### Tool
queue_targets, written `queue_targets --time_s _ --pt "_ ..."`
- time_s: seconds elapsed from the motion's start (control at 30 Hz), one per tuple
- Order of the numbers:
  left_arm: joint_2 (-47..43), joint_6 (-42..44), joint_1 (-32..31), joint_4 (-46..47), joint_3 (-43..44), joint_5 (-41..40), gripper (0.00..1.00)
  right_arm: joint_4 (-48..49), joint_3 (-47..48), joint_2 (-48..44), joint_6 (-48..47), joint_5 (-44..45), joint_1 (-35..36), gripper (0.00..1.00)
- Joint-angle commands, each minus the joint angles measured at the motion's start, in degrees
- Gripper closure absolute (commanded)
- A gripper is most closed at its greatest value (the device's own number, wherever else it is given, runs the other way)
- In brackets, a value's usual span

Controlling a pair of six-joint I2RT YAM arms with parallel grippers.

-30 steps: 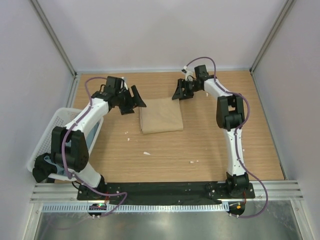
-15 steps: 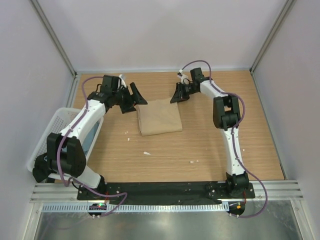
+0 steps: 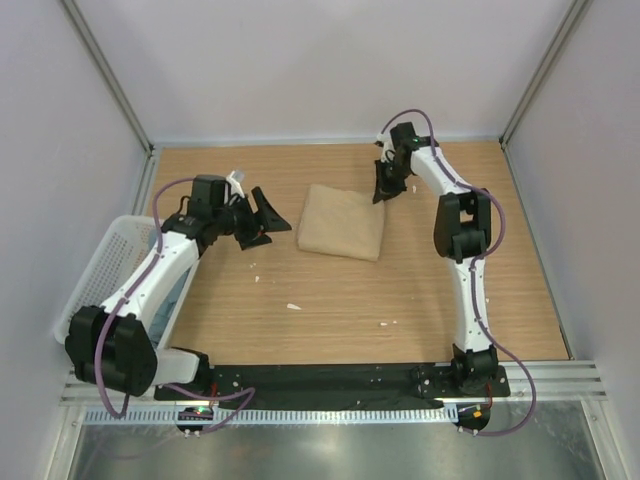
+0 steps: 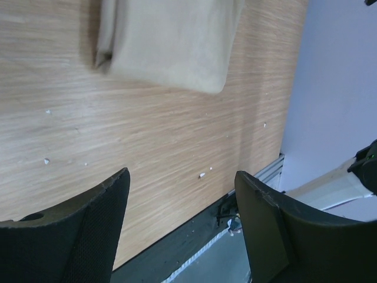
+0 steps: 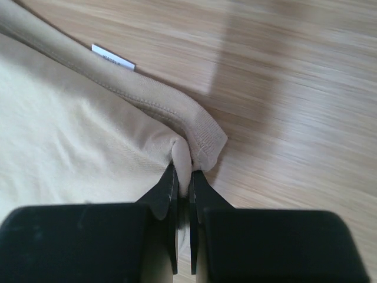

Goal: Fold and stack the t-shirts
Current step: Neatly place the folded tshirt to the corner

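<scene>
The right gripper draws the shirt outward next, to the right in the top view, to the bare far table corner (image 3: 480,157) and releases it there.
A folded tan t-shirt (image 3: 342,222) lies on the wooden table, turned slightly askew. My right gripper (image 3: 383,190) is shut on its far right corner; in the right wrist view the jaws (image 5: 184,171) pinch a fold of tan t-shirt (image 5: 76,130) beside the ribbed collar. My left gripper (image 3: 262,222) stands open to the left of the shirt, apart from it. From the left wrist, the tan t-shirt (image 4: 171,41) lies beyond the spread fingers (image 4: 76,230), nothing between them. A grey-blue t-shirt (image 3: 178,290) shows inside the basket, mostly hidden by the left arm.
A white mesh basket (image 3: 100,265) stands at the table's left edge under the left arm. Small white scraps (image 3: 293,306) lie on the wood near the front. A white label (image 5: 113,57) sticks out of the shirt's collar. Walls close in on three sides.
The right gripper shut on the tan shirt's corner and dragged it rightward, turning it. The left gripper drew back toward the left and nearer, still open.
</scene>
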Motion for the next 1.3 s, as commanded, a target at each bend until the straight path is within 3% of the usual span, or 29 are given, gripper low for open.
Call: queue_targets --time_s 0.0,0.23,0.53,0.67,0.87,0.97,1.1,1.27 --pt "-5.26 -0.03 0.24 3.52 -2.83 3.92 0.28 -6.35 -0.68 -6.68 -7.66 15.12 -3.77 0.98" --pt "-6.42 1.03 0.24 3.78 -6.88 6.55 0.30 -5.82 2.73 -5.03 -23.50 26.90 -7.72 0.98" --pt "2.44 5.42 -0.81 0.98 -3.19 5.06 0.33 7.08 11.61 1.48 -39.07 43.95 -13.78 0.99" --pt "6.93 8.14 -0.90 -2.45 0.76 5.15 0.36 19.45 12.67 2.97 -43.19 44.58 -16.60 0.99" --pt "15.18 10.43 -0.90 -5.70 5.06 4.54 0.38 30.36 17.85 9.65 -46.98 42.91 -18.97 0.99" --pt "18.00 11.75 -0.90 -7.46 7.62 3.66 0.39 39.51 16.01 10.62 -51.29 41.26 -19.76 0.99" --pt "21.53 12.19 -0.90 -8.78 9.38 3.74 0.39 43.13 19.00 13.52 -53.66 37.90 -20.47 0.99" --pt "23.81 12.54 -0.90 -9.31 10.96 4.19 0.39 49.90 16.19 14.66 -59.02 34.73 -20.56 0.99"
